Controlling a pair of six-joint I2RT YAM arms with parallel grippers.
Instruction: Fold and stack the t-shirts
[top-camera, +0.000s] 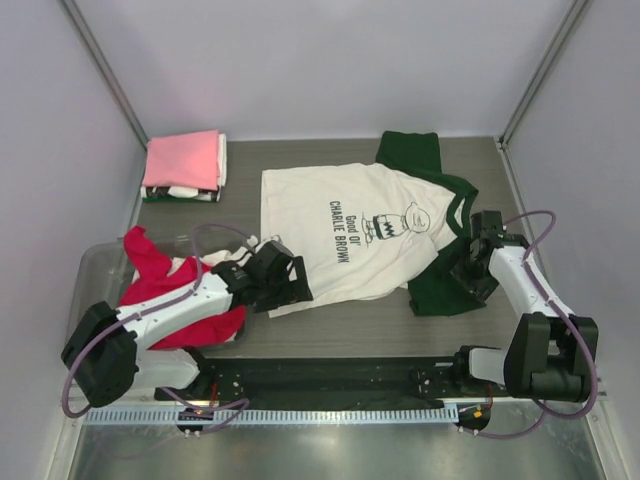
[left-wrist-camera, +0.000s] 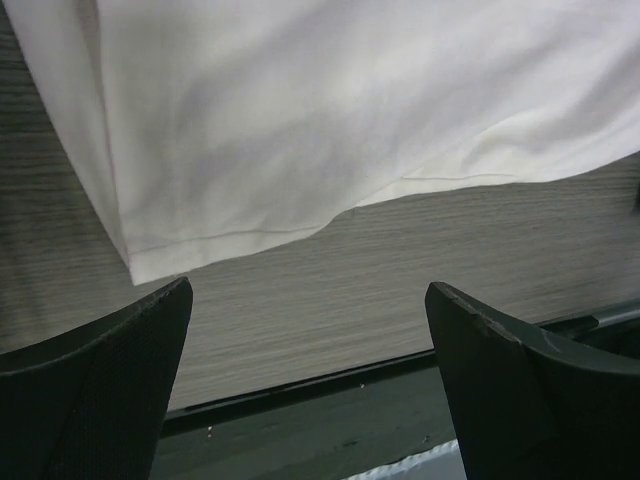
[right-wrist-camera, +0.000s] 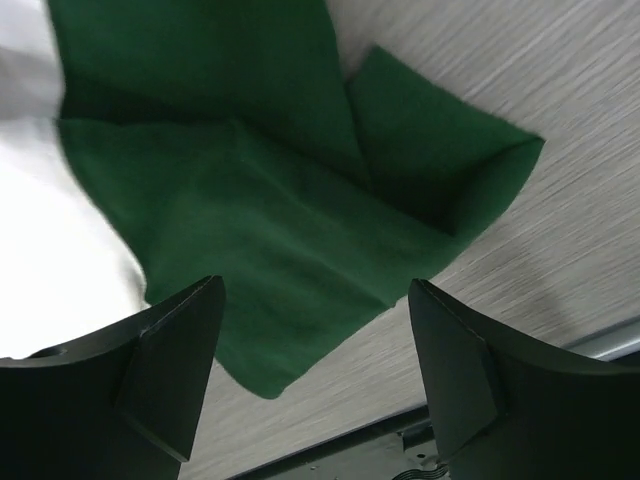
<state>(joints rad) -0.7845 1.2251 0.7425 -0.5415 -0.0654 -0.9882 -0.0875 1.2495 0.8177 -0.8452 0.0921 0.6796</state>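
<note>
The cream hem's near corner is to the left in the wrist view, so the left gripper will move that way and go down to close there.
The cream-white Charlie Brown t-shirt lies spread flat mid-table, its dark green sleeves out at the right. My left gripper is open and empty at the shirt's near left hem corner. My right gripper is open and empty over the near green sleeve, whose end is folded over on itself. A folded stack with a pale pink shirt on top sits at the back left. A red-magenta shirt lies crumpled under my left arm.
A clear plastic bin at the left holds the red-magenta shirt and some white cloth. The table's near edge with a black rail runs just below both grippers. Grey walls close in the back and both sides.
</note>
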